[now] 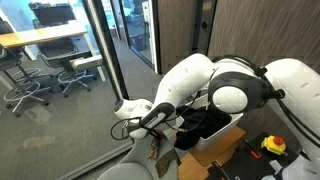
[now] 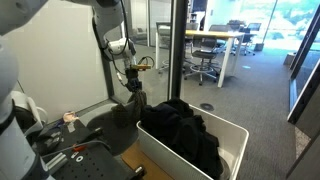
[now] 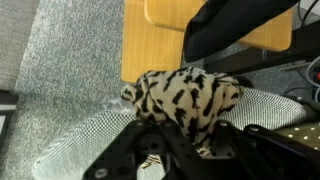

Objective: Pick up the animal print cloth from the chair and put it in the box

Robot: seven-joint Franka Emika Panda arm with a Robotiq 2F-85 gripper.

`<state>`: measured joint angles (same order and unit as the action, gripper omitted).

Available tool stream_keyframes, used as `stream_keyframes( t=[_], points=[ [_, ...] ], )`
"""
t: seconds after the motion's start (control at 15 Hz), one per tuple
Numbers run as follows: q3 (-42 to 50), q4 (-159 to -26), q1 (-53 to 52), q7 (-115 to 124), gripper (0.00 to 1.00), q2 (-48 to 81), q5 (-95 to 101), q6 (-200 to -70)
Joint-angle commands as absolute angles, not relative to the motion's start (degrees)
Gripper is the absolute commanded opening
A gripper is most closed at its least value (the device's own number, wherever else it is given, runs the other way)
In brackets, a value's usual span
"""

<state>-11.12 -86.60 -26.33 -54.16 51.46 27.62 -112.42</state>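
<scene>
My gripper should lift the cloth off the chair, swing it over the white box (image 2: 238, 132), which stands open, and lower to release it onto the dark clothes (image 2: 190, 130).
The animal print cloth (image 3: 185, 95), cream with black spots, is bunched up over the grey mesh chair seat (image 3: 85, 145) in the wrist view. My gripper (image 3: 180, 150) is just below the bunch, and a fold of the cloth runs down between its black fingers, which are closed on it. In both exterior views the gripper (image 1: 152, 138) (image 2: 133, 92) hangs low over the chair (image 2: 108, 130). The white box (image 2: 238, 132) stands beside the chair and holds dark clothes (image 2: 190, 130). The box also shows in an exterior view (image 1: 215, 137).
A glass partition and door frame (image 2: 178, 50) stand close behind the chair. Grey carpet (image 3: 60, 50) and a brown board (image 3: 165, 40) lie under the chair. Office desks and chairs (image 1: 45, 60) are beyond the glass. Tools (image 1: 272, 146) lie at one side.
</scene>
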Motion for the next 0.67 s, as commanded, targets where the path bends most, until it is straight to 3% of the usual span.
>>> stream_keyframes(
  t=[0.0, 0.6],
  points=[
    [-7.1, -90.4, -24.1, -52.5, 0.04, 44.9, 32.0, -105.5],
    [-3.3, -91.0, -17.8, -40.9, 0.04, 35.7, 40.6, -88.5]
  ],
)
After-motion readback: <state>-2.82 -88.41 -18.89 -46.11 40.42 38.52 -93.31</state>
